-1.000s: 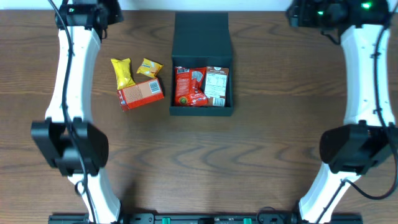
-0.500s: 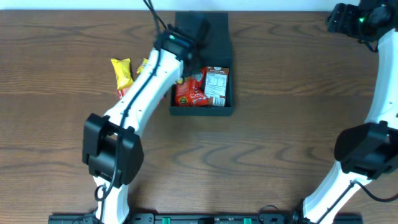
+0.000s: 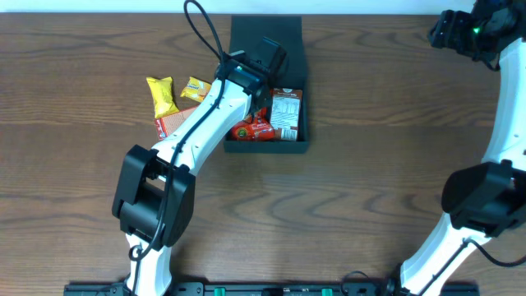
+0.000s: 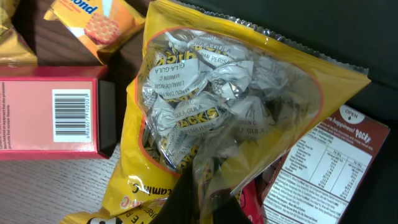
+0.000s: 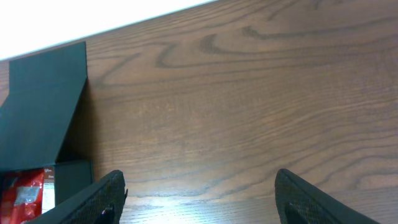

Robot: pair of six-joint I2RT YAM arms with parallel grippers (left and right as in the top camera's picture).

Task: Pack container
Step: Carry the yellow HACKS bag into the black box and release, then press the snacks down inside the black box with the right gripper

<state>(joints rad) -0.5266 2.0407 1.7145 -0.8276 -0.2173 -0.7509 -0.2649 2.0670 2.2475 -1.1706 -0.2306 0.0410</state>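
The yellow candy bag still hangs over the container's side, so my left gripper should move it toward the printed box and back, over the red packets (image 3: 256, 125) (image 4: 251, 202).
The container (image 3: 267, 147) is a matte black box at the table's middle back, its flap lid (image 3: 265, 34) open and lying behind it. Inside lie red snack packets (image 3: 251, 128) and a brown-and-white printed snack box (image 3: 286, 111). My left gripper (image 3: 256, 70) reaches over the container's left side. In the left wrist view it (image 4: 205, 200) is shut on a yellow candy bag (image 4: 211, 106) with a clear window, which hangs over the container's dark inside (image 4: 283, 38) and the printed box (image 4: 336, 163). My right gripper (image 5: 199, 199) is open over bare wood, far right of the container lid (image 5: 40, 106).
Left of the container lie a red-orange carton (image 3: 168, 125) (image 4: 50, 118), partly under my left arm, a yellow packet (image 3: 162, 94) and a small orange biscuit packet (image 3: 196, 88) (image 4: 93, 22). My right gripper (image 3: 450, 29) is at the back right corner.
My left arm has swung in from the far left to over the container and now covers part of the carton. The right arm has shifted right.
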